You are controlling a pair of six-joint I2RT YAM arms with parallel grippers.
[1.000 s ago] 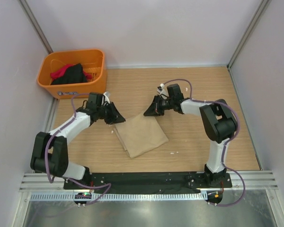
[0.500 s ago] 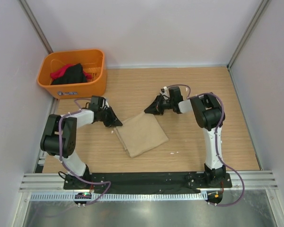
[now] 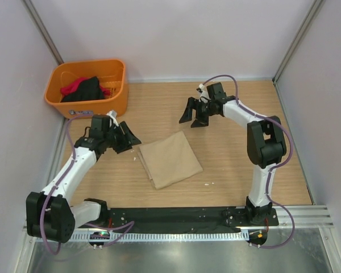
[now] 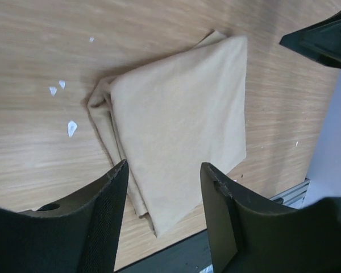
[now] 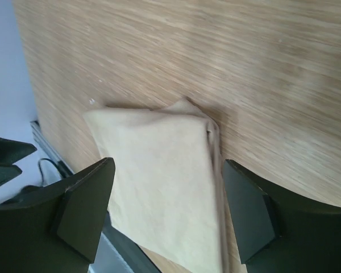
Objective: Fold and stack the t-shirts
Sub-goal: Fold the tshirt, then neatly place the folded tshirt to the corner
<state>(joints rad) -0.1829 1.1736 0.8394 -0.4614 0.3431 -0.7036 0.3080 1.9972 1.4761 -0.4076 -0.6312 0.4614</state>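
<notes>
The open fingers of my right gripper are still above and beyond the corner of the t-shirt, so my right gripper needs to move down and back next, onto the tan-beige t-shirt's far corner point(image 3: 182, 137) point(image 5: 202, 135).
A tan-beige t-shirt point(image 3: 169, 160) lies folded into a flat square on the wooden table point(image 3: 227, 165), seen too in the left wrist view point(image 4: 182, 119) and the right wrist view point(image 5: 159, 182). My left gripper point(image 3: 128, 138) hovers just left of it, open and empty, raised off the cloth. My right gripper point(image 3: 192, 115) hangs above and behind the shirt's far corner, open with nothing between its fingers. A black t-shirt point(image 3: 86, 90) and a red t-shirt point(image 3: 73, 86) lie bunched in the orange basket point(image 3: 116, 94).
The orange basket stands at the back left corner against the wall. Small white specks point(image 4: 71, 128) dot the wood left of the folded shirt. Grey walls close in the table on three sides, and a black rail point(image 3: 176, 215) runs along the near edge.
Both grippers have let go of the tan shirt's corners and opened. The left one drew back to the left; the right one rose and moved away toward the back.
</notes>
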